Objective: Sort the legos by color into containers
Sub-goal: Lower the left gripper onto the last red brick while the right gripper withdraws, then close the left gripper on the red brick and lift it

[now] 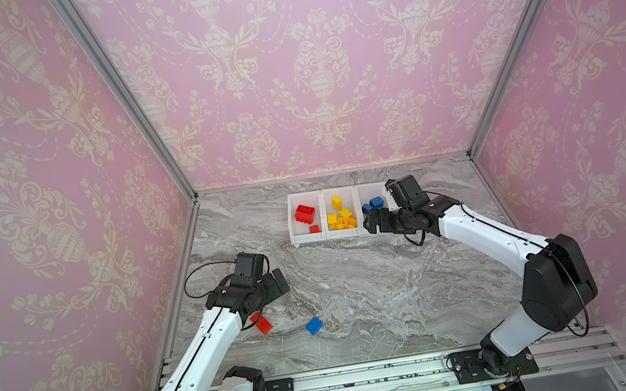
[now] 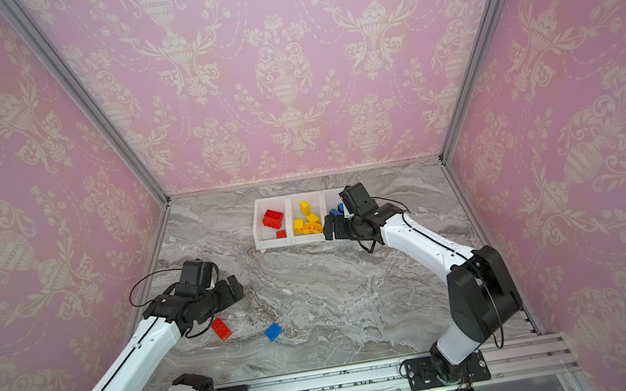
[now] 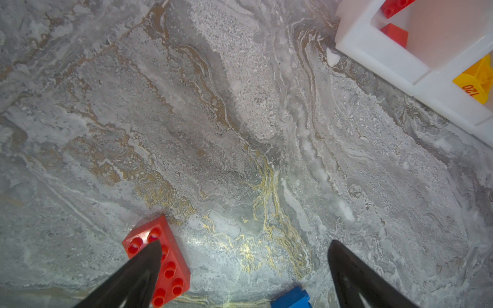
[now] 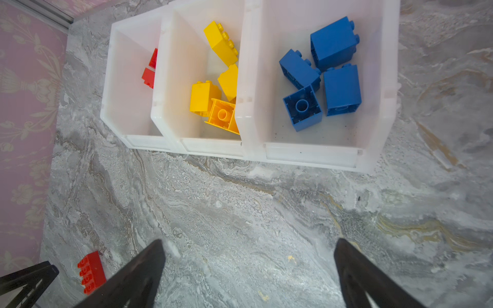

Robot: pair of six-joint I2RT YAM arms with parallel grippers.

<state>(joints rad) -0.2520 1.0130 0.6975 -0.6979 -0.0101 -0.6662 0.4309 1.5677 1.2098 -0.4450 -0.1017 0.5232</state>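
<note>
I need to bring my left gripper back and down onto the loose red brick point(image 1: 262, 322) point(image 3: 173, 269) and close across its long sides, since it is outside the container of red legos.
Three joined white containers point(image 1: 292, 225) point(image 4: 309, 156) stand at the back. They hold red legos point(image 1: 304, 212), yellow legos point(image 4: 205, 96) and blue legos point(image 4: 333, 42), one colour each. A loose red brick point(image 1: 262, 322) point(image 3: 173, 269) and a loose blue brick point(image 1: 314, 325) point(image 3: 290, 300) lie on the marble near the front left. My left gripper point(image 1: 280, 281) point(image 3: 245, 244) hangs open over bare table just beyond those two bricks, holding nothing. My right gripper point(image 1: 370, 221) point(image 4: 249, 241) is open and empty above the table, just in front of the blue bin.
Pink patterned walls with metal posts close in the table on three sides. An aluminium rail point(image 1: 372, 381) carrying both arm bases runs along the front edge. Marble tabletop point(image 1: 358, 282) lies between the bins and the loose bricks.
</note>
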